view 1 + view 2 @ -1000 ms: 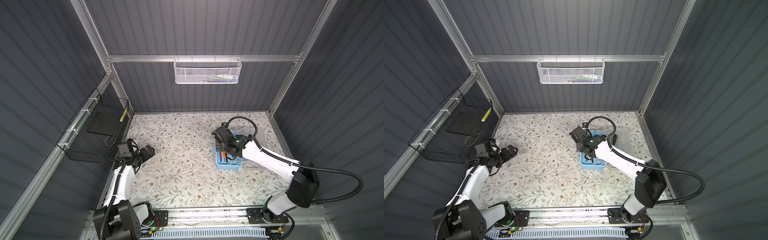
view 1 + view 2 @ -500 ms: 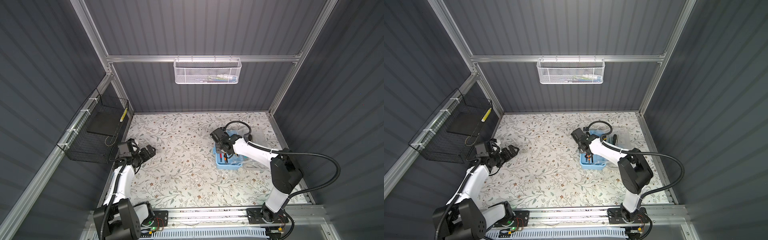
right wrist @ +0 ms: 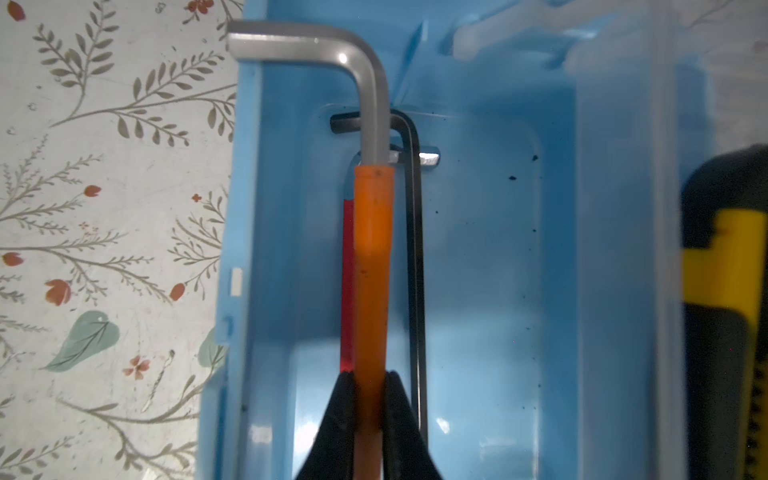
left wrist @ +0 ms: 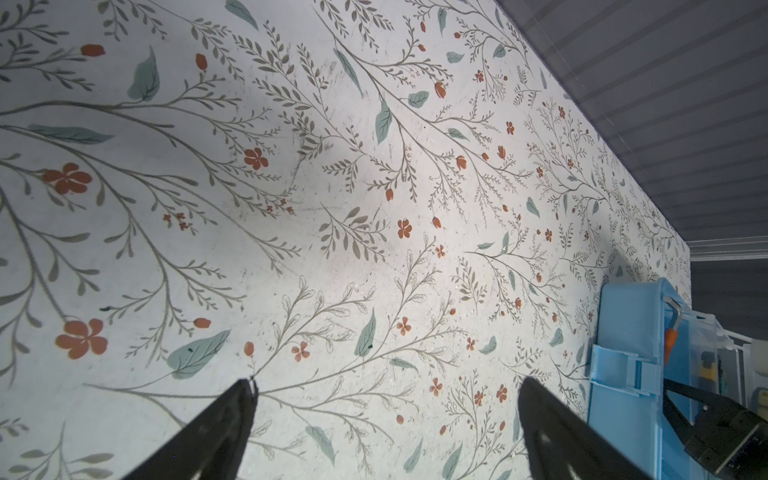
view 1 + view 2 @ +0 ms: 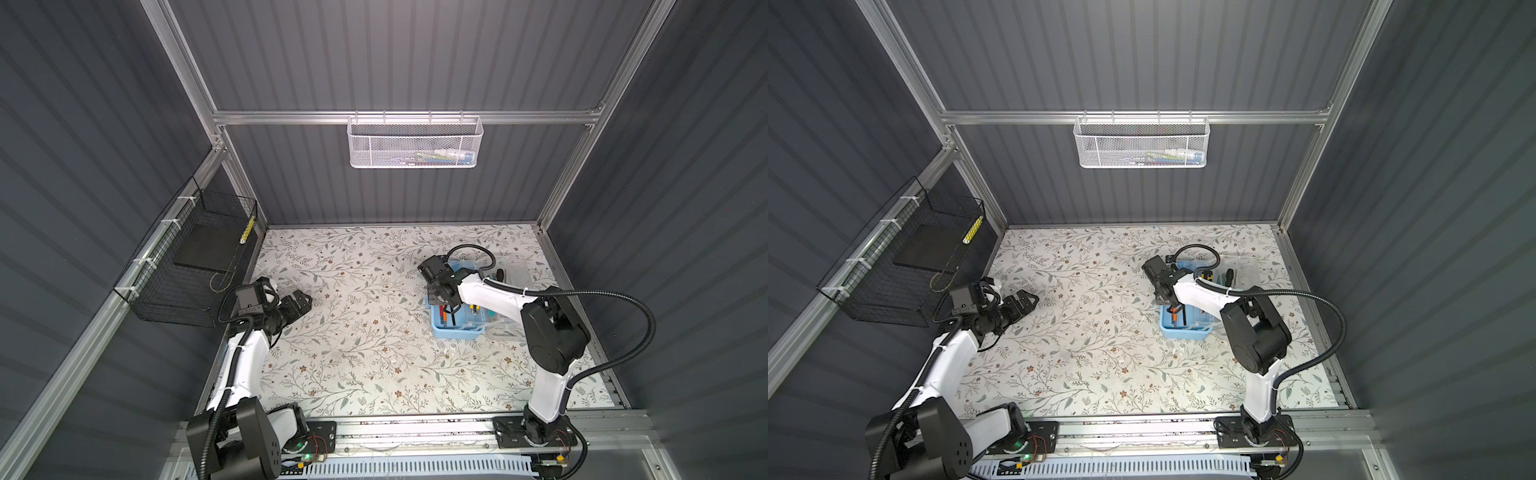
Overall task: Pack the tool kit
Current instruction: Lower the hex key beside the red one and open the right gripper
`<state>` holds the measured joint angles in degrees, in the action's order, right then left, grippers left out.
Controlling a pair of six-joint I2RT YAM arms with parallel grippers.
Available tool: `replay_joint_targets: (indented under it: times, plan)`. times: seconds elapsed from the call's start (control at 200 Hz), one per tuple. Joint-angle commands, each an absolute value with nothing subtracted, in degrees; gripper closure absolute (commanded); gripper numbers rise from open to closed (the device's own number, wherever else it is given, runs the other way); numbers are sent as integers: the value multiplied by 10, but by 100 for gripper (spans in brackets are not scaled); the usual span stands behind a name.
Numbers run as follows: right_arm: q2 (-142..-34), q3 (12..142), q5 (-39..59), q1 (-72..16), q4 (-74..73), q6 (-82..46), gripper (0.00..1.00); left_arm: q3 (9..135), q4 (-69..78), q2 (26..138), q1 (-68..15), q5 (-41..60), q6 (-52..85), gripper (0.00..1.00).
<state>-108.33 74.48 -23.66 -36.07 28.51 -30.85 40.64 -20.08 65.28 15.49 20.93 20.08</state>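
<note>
Next, my right gripper lowers the orange-sleeved key (image 3: 372, 270) to the gap between the red-sleeved and black keys below and releases it, since it hangs aligned with them.
The tool kit is a light-blue box (image 5: 457, 330) (image 5: 1185, 331) at the table's right, with its clear lid (image 5: 513, 266) swung open beside it. My right gripper (image 5: 446, 308) (image 5: 1173, 309) (image 3: 371, 386) hangs over the box's inside (image 3: 498, 291), shut on an orange-sleeved hex key (image 3: 372, 270) whose bent steel end points toward the box wall. A red-sleeved key (image 3: 347, 282) and a black hex key (image 3: 415, 249) lie on the box floor beneath it. My left gripper (image 5: 301, 300) (image 5: 1025, 300) (image 4: 386, 395) stands open and empty, low over the table's left side.
A black and yellow tool (image 3: 723, 291) lies beyond the box's inner wall. A white mesh basket (image 5: 413, 143) hangs on the back rail. A black wire basket (image 5: 195, 266) hangs on the left wall. The box's latch side (image 4: 627, 353) shows in the left wrist view.
The right arm's elbow has swung inward and forward while its gripper came down over the box with the orange key. The left arm has barely moved.
</note>
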Motion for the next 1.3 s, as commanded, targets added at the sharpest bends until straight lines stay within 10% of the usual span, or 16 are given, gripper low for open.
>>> replay_joint_targets:
  times: [0.0, 0.505, 0.871, 1.291]
  plan:
    - [-1095, 750, -234, -353, 288, -312, 100, 397, -199, 658, 167, 214, 205, 1]
    - [-1124, 745, -226, -340, 280, -316, 96, 397, -198, 659, 166, 215, 202, 1]
    - [-1103, 756, -221, -341, 297, -313, 67, 397, -197, 658, 166, 216, 203, 1]
    - [-992, 802, -225, -367, 341, -283, 57, 402, -197, 637, 139, 230, 215, 1]
